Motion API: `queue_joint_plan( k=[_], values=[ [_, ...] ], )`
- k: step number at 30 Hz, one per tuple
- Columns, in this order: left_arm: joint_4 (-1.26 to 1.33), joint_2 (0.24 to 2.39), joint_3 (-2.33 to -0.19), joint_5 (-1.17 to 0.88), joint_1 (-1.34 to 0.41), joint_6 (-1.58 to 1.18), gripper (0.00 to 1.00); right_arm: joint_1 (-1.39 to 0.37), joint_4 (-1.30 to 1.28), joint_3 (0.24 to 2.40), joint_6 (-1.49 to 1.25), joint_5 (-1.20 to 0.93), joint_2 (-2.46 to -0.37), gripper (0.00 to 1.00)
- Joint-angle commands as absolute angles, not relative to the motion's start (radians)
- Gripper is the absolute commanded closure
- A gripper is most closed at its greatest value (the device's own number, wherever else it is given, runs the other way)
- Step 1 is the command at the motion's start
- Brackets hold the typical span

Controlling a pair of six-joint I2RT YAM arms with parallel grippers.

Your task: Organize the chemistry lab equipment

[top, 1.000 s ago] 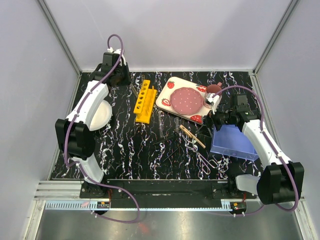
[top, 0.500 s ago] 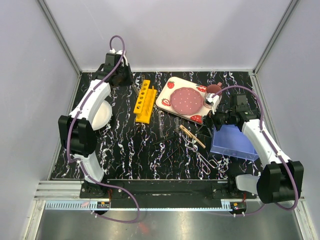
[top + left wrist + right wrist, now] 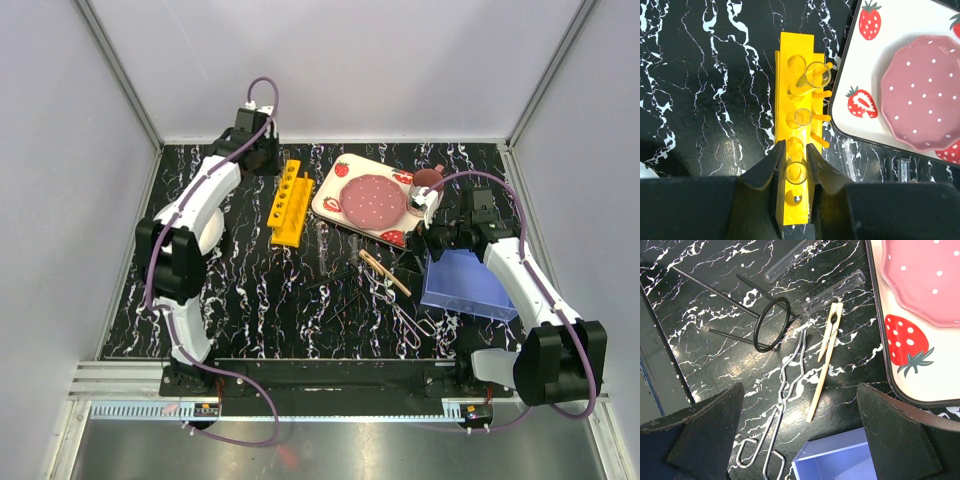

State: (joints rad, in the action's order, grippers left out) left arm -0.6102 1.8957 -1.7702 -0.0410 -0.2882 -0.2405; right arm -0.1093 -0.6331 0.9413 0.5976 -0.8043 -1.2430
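The left gripper needs to lower the clear glass tube into the rack hole next, as the tube stands upright over that hole, beside the empty nearest one.
My left gripper (image 3: pixel 262 150) hangs over the yellow holed rack (image 3: pixel 795 125), its jaws closed on a clear glass tube (image 3: pixel 796 172) seen end-on. Two more tubes (image 3: pixel 817 75) stand in the rack. My right gripper (image 3: pixel 800 435) is wide open and empty above the table, over the silvery forceps (image 3: pixel 785 395) and the tan wooden clamp (image 3: pixel 826 357). Black rods with a ring (image 3: pixel 771 324) and two loose glass tubes (image 3: pixel 832 290) lie just beyond them. In the top view the rack (image 3: pixel 288 203) is at the back left of centre.
The strawberry-print tray (image 3: pixel 335 205) with its pink dotted plate (image 3: pixel 373 200) lies right of the rack, and a pink cup (image 3: pixel 427 179) stands at its far corner. A blue bin (image 3: pixel 465 283) sits under my right arm. A white bowl (image 3: pixel 205 230) is at the left.
My left arm has shifted a little to the right and come down a little. The right arm has not moved.
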Motion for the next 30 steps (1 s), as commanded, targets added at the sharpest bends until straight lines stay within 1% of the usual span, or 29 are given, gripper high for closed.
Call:
queue_joint_plan(
  k=[1, 12, 30],
  values=[
    [-0.63, 1.927, -1.848, 0.054, -0.317, -0.199, 0.91, -0.107, -0.624, 0.945, 0.615, -0.807, -1.247, 0.0],
    [-0.638, 1.98, -1.87, 0.084, -0.339, -0.192, 0.9, -0.107, -0.626, 0.945, 0.615, -0.811, -1.252, 0.0],
    [-0.637, 1.999, -1.85, 0.092, -0.345, -0.19, 0.88, -0.109, -0.624, 0.948, 0.614, -0.808, -1.258, 0.0]
  ],
)
